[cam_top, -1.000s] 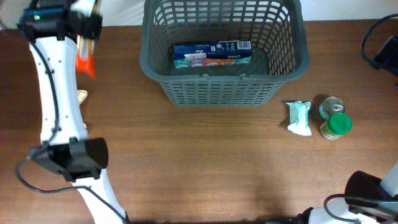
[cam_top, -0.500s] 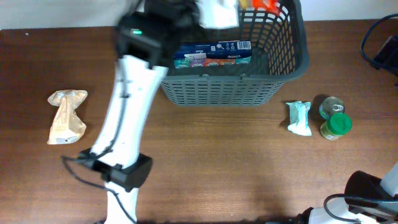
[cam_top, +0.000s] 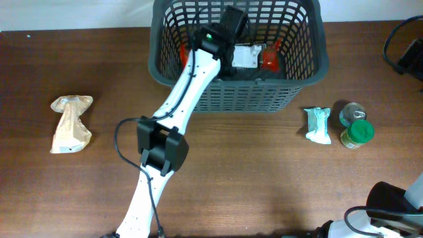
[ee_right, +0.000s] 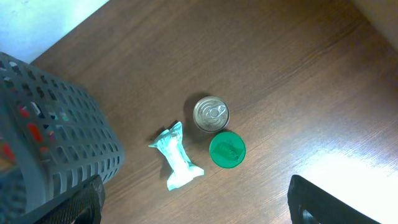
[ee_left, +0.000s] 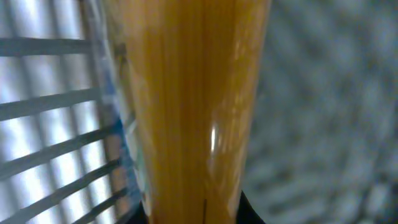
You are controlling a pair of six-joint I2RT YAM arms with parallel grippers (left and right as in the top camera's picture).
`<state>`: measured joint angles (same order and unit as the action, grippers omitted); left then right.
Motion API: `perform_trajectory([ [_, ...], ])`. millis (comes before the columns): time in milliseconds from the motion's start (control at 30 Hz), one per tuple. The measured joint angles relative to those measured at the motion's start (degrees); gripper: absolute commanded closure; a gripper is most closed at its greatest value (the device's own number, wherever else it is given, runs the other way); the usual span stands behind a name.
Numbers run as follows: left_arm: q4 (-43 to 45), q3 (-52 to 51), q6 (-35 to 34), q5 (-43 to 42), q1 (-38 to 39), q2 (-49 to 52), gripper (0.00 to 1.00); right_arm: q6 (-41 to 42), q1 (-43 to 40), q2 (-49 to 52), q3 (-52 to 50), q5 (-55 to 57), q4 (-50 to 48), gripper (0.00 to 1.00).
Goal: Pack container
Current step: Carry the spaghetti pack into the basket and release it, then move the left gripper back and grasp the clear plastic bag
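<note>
The packet, already within the basket's sides, comes free next as my left gripper eases slightly down and opens its fingers, since the basket's bottom lies just below the gripper.
The dark grey basket stands at the back middle of the table; its corner also shows in the right wrist view. My left gripper reaches down inside it, shut on a long clear packet of spaghetti with red ends. The spaghetti packet fills the left wrist view, with the jaws on both sides of it and the basket lattice behind. The packet lies crosswise low in the basket. My right gripper is open and empty, high above the table's right side.
A crumpled beige bag lies at the far left. A teal wrapped pack, a tin can and a green-lidded jar sit right of the basket, and show in the right wrist view: the pack, the can, the jar.
My left arm swung from the far left over to the basket with the packet and lowered it inside, now covering the box there. The right arm has not moved.
</note>
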<state>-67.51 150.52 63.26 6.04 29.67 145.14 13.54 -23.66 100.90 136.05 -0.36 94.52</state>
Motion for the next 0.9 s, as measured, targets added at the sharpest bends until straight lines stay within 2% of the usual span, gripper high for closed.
perform_trajectory([
  [333, -0.39, 0.0, -6.45, -2.38, 0.22, 1.14, 0.98, 0.04, 0.0, 0.0, 0.0, -0.13, -0.2, 0.11],
  [367, -0.15, 0.0, -6.71, -2.45, 0.22, 1.14, 0.95, 0.02, 0.0, 0.0, 0.0, -0.15, -0.22, 0.12],
  [400, 0.0, 0.02, -6.97, -2.45, 0.22, 1.14, 0.7, 0.0, 0.0, 0.0, 0.0, -0.15, -0.2, 0.12],
  [433, 0.0, 0.0, -7.26, -2.58, 0.22, 1.14, 0.29, 0.0, 0.0, 0.0, 0.0, -0.15, -0.2, 0.11],
  [467, -0.04, 0.0, -7.85, -2.6, 0.22, 1.14, 0.0, -0.02, 0.0, 0.0, 0.0, -0.15, -0.2, 0.12],
  [733, 0.92, 0.46, -14.56, -2.62, 0.22, -0.35, 0.01, 0.0, 0.0, 0.0, 0.0, -0.17, -0.2, 0.12],
  [900, 0.96, 0.42, -17.77, -2.67, -0.33, -8.81, 0.01, 0.0, 0.0, 0.0, 0.0, -0.15, -0.2, 0.11],
])
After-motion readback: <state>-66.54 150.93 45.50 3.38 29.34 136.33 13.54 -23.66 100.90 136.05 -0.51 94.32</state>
